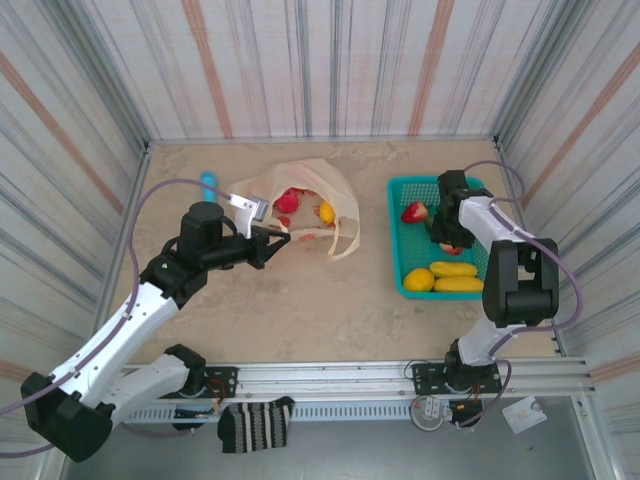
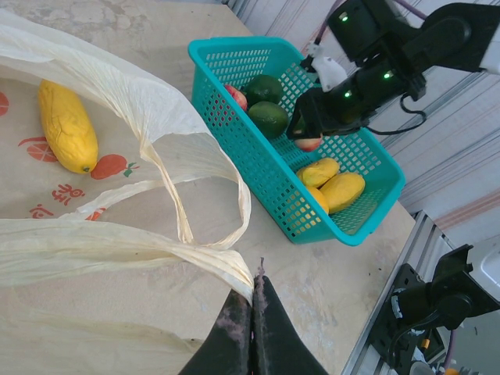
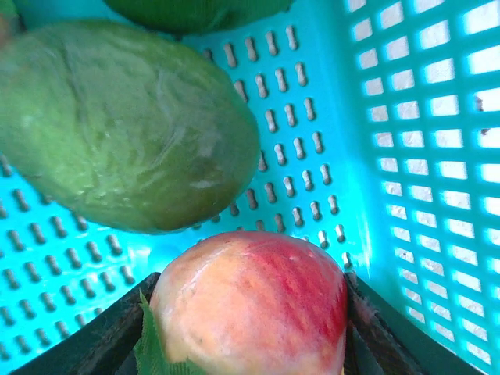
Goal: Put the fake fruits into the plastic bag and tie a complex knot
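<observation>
The robot's right gripper should next lift over the basket's side and go down into the bag's opening (image 1: 308, 210) to let go of the red-and-peach fruit, because the bag is beyond that side from it.
The cream plastic bag (image 1: 300, 190) lies open at the table's back middle, with a red fruit (image 1: 288, 200) and a yellow fruit (image 1: 326, 211) inside. My left gripper (image 1: 270, 238) is shut on the bag's rim by a loop handle (image 2: 199, 258), fingertips pinched together (image 2: 254, 285). A yellow fruit (image 2: 69, 126) lies in the bag. My right gripper (image 1: 447, 238) is down in the teal basket (image 1: 405, 270), shut on a red-and-peach fruit (image 3: 250, 305). A green fruit (image 3: 117, 125) lies just beyond it.
The basket (image 2: 258, 168) also holds two green fruits (image 2: 269, 117), a red fruit (image 1: 415, 211) and several yellow ones (image 1: 453, 270). A blue object (image 1: 208, 181) lies left of the bag. Striped walls enclose the table; a striped sock (image 1: 255, 422) hangs off the front rail.
</observation>
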